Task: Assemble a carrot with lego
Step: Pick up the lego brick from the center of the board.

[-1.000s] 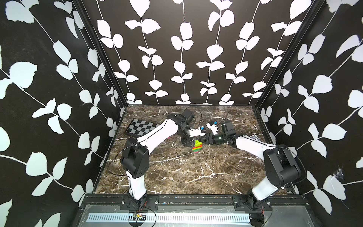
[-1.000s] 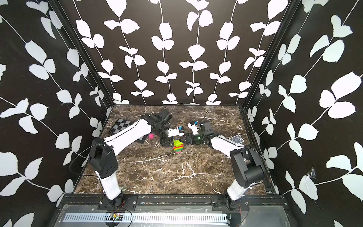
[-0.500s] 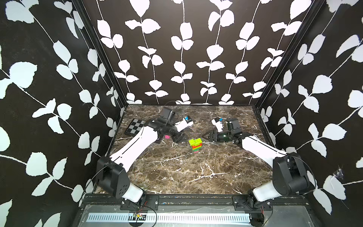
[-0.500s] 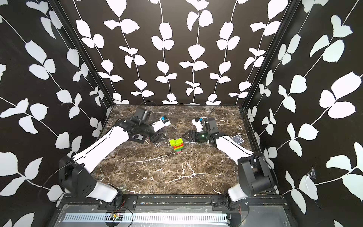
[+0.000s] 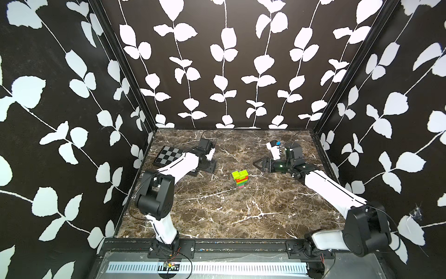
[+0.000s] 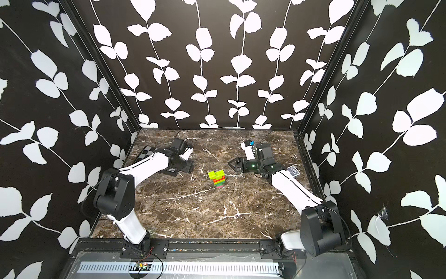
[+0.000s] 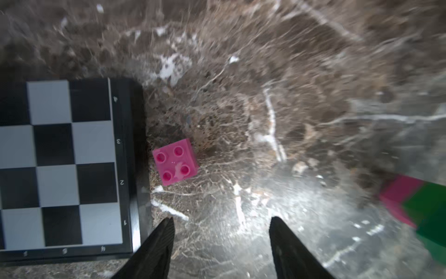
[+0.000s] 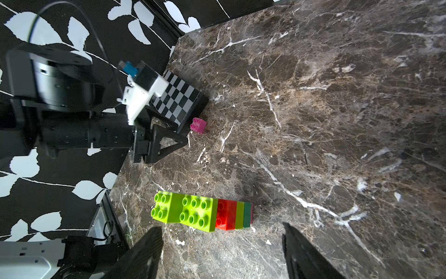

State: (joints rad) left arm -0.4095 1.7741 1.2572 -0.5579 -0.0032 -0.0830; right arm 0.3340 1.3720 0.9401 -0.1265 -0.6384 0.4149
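Note:
My left gripper is above the loose pink lego brick [image 7: 175,161], which lies nearer the checkered board, so next I will ease it down toward the board and close on the brick.
The carrot [image 5: 239,178] [image 6: 218,178] stands free on the marble in both top views, two lime bricks on top, then red-orange, lime, green and pink bands. The right wrist view shows it too, the carrot [image 8: 202,213]; a blurred pink and green corner of it [image 7: 410,205] shows in the left wrist view. A loose pink lego brick [image 7: 175,161] [image 8: 198,125] lies studs up beside the checkered board. My left gripper [image 7: 220,218] [image 5: 212,168] hangs open and empty near that brick. To the right of the stack, my right gripper [image 8: 220,225] [image 5: 255,163] is open, empty and apart from it.
A black-and-grey checkered board [image 5: 169,154] [image 7: 60,164] lies at the back left, partly under my left arm. A dark playing card [image 6: 293,172] lies by the right wall behind my right arm. Black leaf-patterned walls close in three sides.
Both grippers have drawn away from the carrot, the left back toward the board, the right to the right. Both jaws have widened. The stack now stands alone.

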